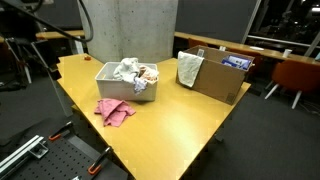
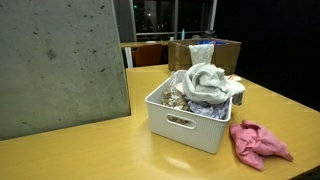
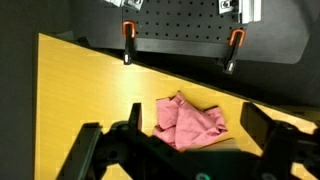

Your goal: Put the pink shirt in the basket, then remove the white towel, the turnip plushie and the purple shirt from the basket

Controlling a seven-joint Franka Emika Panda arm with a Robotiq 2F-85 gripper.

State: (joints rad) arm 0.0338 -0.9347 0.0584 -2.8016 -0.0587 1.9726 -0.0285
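My gripper should go down next onto the shirt's crumpled middle (image 1: 113, 109) (image 3: 188, 122) to pinch its folds, because the pink shirt is below, between the open fingers.
The pink shirt (image 3: 185, 120) lies crumpled on the yellow table, right beside the basket (image 1: 108, 84) in both exterior views (image 2: 258, 142). In the wrist view my gripper (image 3: 198, 125) hangs open above the shirt, one finger (image 3: 135, 122) on each side, holding nothing. The gripper shows at the upper left of the first exterior view. The light grey basket (image 2: 190, 125) holds the white towel (image 2: 205, 82) heaped on top, with the bluish purple shirt (image 2: 217, 108) under it. A peach-coloured cloth (image 1: 147, 74) peeks out at one end.
A brown cardboard box (image 1: 222, 80) stands further along the table with a grey-white cloth (image 1: 189, 68) draped over its side. A concrete block (image 2: 60, 60) stands near the basket. Two orange clamps (image 3: 128, 30) grip the table edge (image 3: 180, 75) by a black perforated board.
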